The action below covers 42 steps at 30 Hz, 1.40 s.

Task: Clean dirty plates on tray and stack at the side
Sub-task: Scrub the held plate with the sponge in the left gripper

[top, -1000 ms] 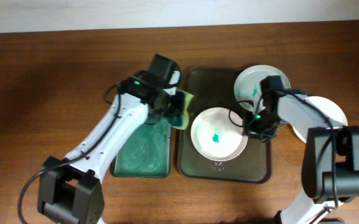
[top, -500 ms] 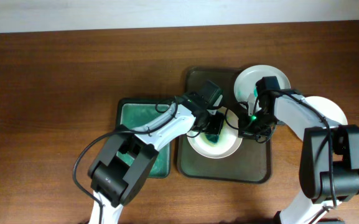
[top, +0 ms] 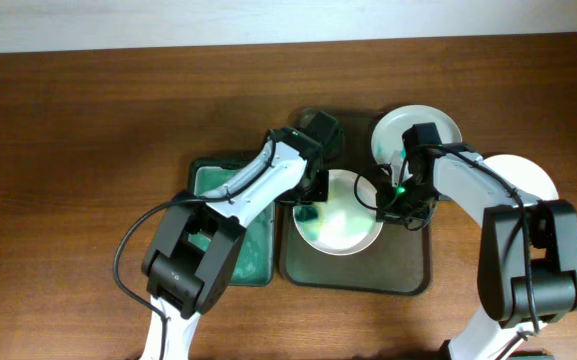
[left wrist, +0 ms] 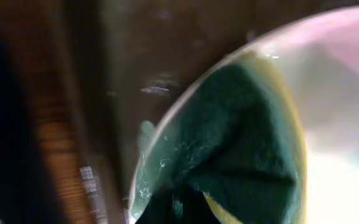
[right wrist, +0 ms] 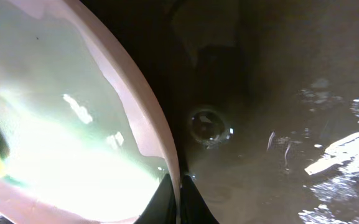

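I will lift the sponge [top: 306, 209] off the plate with my left gripper, carry it left in the overhead view to the open green tub [top: 254, 246], lower and release it.
A white plate [top: 346, 220] sits on the dark tray [top: 358, 285], its inside smeared pale green. My left gripper [top: 311, 192] is shut on a green and yellow sponge [top: 306, 209] pressed on the plate's left edge; the sponge [left wrist: 241, 137] fills the left wrist view, against the plate's rim [left wrist: 167, 124]. My right gripper [top: 388, 200] is shut on the plate's right rim [right wrist: 160, 137]. A second plate [top: 418, 132] with teal marks lies at the tray's back right. A third plate [top: 526, 185] lies on the table to the right, partly under my right arm.
A smaller green tub [top: 230, 230] with wet film stands left of the tray. The tray floor [right wrist: 291, 155] is wet, with bubbles. The brown wooden table [top: 88, 150] runs all around.
My left gripper carried the sponge from above the tub onto the plate, then across to its left edge. The teal mark in the plate's middle is now a pale smear. The right gripper stayed on the rim.
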{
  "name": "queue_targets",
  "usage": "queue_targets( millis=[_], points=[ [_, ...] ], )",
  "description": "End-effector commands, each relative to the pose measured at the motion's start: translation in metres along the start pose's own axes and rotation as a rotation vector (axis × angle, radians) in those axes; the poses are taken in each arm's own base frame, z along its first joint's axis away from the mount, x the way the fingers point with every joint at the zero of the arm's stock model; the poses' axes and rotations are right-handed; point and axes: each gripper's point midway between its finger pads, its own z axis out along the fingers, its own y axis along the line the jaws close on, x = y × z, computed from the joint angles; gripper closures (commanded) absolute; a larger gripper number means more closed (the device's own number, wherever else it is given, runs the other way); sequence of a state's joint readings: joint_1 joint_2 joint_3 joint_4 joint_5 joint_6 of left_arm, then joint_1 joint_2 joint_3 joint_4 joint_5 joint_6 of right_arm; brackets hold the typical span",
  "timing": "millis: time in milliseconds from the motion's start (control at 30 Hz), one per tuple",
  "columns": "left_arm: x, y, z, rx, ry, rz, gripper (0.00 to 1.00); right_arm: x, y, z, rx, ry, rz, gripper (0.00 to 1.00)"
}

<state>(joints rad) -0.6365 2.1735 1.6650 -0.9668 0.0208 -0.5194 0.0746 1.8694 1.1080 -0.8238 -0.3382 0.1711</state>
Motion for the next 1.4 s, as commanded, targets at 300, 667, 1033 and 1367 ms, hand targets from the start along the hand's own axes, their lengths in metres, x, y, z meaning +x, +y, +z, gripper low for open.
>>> queue_targets(
  millis=[300,667,1033,1367],
  points=[
    [0.031,-0.126,0.011,0.560,0.131,0.217,1.00,0.003,-0.008,0.006,0.040,0.014,0.005,0.96],
    [0.057,-0.107,0.012,0.510,0.252,0.221,1.00,0.004,-0.008,0.006,0.040,0.015,0.005,0.96],
    [-0.003,0.046,0.016,-0.143,0.086,-0.051,1.00,0.005,-0.008,0.006,0.041,0.019,0.006,0.96],
    [-0.009,0.010,-0.057,-0.049,0.098,-0.029,1.00,0.005,-0.008,0.006,0.041,0.022,0.007,0.96]
  ],
)
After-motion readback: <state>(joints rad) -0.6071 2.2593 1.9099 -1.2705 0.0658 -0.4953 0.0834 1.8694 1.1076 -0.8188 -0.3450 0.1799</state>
